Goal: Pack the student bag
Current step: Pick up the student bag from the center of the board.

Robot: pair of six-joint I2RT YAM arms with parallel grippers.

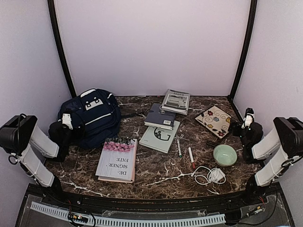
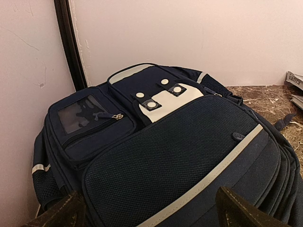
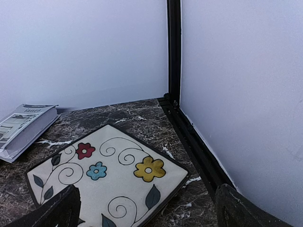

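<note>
My left gripper will cross the bag, which lies flat with its layered side toward the books, and go down onto the fold there.
The navy student bag with white stripes lies zipped at the back left of the table. It fills the left wrist view. My left gripper hangs open and empty at the bag's near left side, its fingertips wide apart. My right gripper is open and empty at the right edge, over the near corner of a flowered square pad. The pad also shows in the right wrist view.
On the marble table lie a large pink-and-white book, a grey-green book, a dark notebook, a grey booklet, two markers, a green bowl and a white cable. Walls and black posts close the sides.
</note>
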